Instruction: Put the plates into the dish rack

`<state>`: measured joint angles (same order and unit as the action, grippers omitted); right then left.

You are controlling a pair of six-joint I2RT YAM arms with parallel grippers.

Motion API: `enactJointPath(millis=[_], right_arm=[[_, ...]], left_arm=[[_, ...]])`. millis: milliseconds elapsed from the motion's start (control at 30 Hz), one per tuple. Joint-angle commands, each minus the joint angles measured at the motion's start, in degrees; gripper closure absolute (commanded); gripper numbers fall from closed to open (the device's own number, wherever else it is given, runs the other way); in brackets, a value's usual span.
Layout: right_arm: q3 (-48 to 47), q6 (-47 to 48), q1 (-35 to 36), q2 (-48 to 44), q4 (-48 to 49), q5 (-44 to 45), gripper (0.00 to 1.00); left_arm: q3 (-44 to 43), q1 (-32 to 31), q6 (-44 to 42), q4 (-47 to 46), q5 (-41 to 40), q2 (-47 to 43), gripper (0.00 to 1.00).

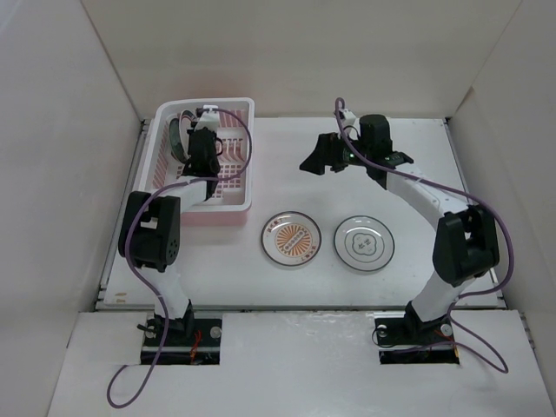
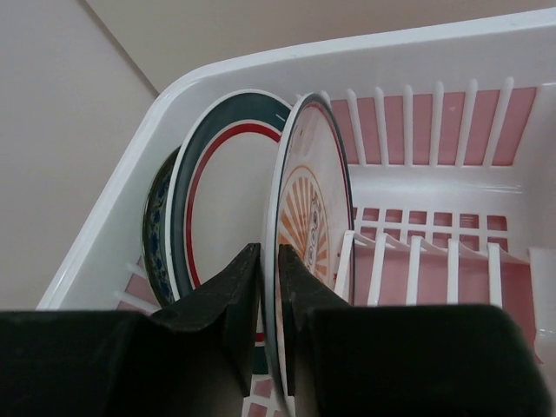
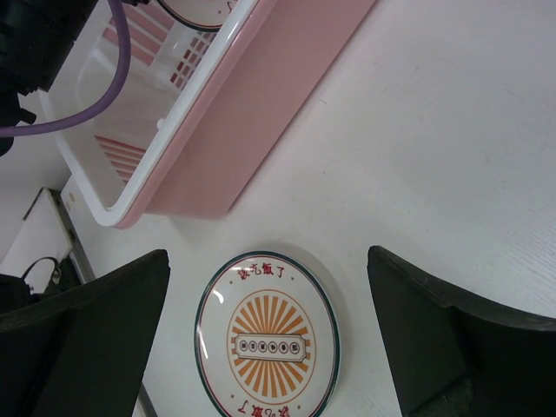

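I will move my open right gripper down and back next, onto the far rim of the flat sunburst plate, because that rim is closest to its fingers.
The pink dish rack stands at the back left. My left gripper is inside it, shut on the rim of an orange sunburst plate that stands upright against the white tines. In the left wrist view a white plate with a teal rim and a dark green plate stand behind it. A second sunburst plate and a white plate with a grey pattern lie flat on the table. My right gripper is open and empty, and in the right wrist view it hovers above the flat sunburst plate.
White walls close in the table at the back and both sides. The rack's right wall is close to the left of the flat sunburst plate. The left arm's purple cable hangs over the rack.
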<state>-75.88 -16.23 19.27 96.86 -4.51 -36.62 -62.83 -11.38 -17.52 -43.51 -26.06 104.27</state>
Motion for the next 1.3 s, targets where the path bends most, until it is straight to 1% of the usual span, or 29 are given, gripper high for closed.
enactJointPath(millis=[0,200,267,400,433,533,567,600,767,800,833,867,967,1000,1133,1167,1200,1233,1267], right_arm=[[0.64,1.02,0.68,0.08,1.17,-0.91,0.00],[0.64,1.02,0.68,0.08,1.17,-1.44,0.00],[0.64,1.02,1.21,0.08,1.17,-1.44,0.00],[0.64,1.55,1.21,0.08,1.17,-1.44,0.00],[0.64,1.55,1.21,0.08,1.17,-1.44,0.00],[0.64,1.55,1.21,0.61,1.17,-1.96,0.00],[0.64,1.55,1.21,0.61,1.17,-1.96,0.00],[0.12,1.55,1.21,0.61,1.17,-1.96,0.00],[0.11,1.55,1.21,0.61,1.17,-1.96,0.00],[0.11,1.55,1.21,1.13,1.17,-1.96,0.00],[0.11,1.55,1.21,1.14,1.17,-1.96,0.00],[0.11,1.55,1.21,1.14,1.17,-1.96,0.00],[-0.41,1.55,1.21,2.36,1.17,-2.58,0.00],[-0.41,1.55,0.69,2.37,1.17,-2.58,0.00],[-0.41,2.25,-0.63,3.77,1.17,-2.58,0.00],[-0.93,2.95,-1.16,4.47,0.65,-3.88,0.00],[-0.94,4.26,-2.38,5.09,-0.31,-5.11,0.00],[-3.81,6.62,-2.91,5.96,-6.32,-5.65,0.00],[-5.75,12.91,-2.92,8.41,-10.56,-5.65,0.00]], left_arm=[[-3.00,0.39,2.04,-1.41,-1.80,-0.73,0.87],[-3.00,0.39,2.05,-1.41,-2.32,-0.73,0.76],[-3.00,0.39,2.05,-0.88,-2.85,-0.73,0.76],[-3.53,0.39,2.57,-0.35,-2.85,-0.73,0.68],[-3.53,0.39,2.58,0.52,-2.16,-1.34,0.62],[-4.67,0.39,2.58,1.14,-2.15,-1.96,0.56],[-4.67,0.39,2.58,1.75,-2.15,-1.96,0.45],[-4.67,0.39,2.58,1.76,-2.15,-1.96,0.42],[-5.29,-0.75,2.58,2.37,-2.15,-3.80,0.42],[-5.90,-1.71,1.53,2.37,-3.80,-3.81,0.40],[-5.90,-2.33,-0.04,2.37,-4.69,-4.42,0.37],[-5.90,-2.33,-0.84,1.85,-5.39,-5.12,0.30],[-5.90,-3.83,-2.25,1.32,-7.15,-7.23,0.20],[-5.90,-3.83,-2.26,1.32,-7.16,-7.76,0.12],[-6.43,-4.44,-3.31,1.32,-9.08,-11.01,0.00],[-7.13,-5.40,-3.31,1.32,-10.31,-11.63,0.00],[-7.83,-6.02,-3.31,3.84,-10.32,-13.02,0.00],[-8.79,-7.77,-3.31,5.87,-10.93,-13.65,0.00],[-12.28,-8.65,-2.18,8.93,-10.94,-14.18,0.00]])
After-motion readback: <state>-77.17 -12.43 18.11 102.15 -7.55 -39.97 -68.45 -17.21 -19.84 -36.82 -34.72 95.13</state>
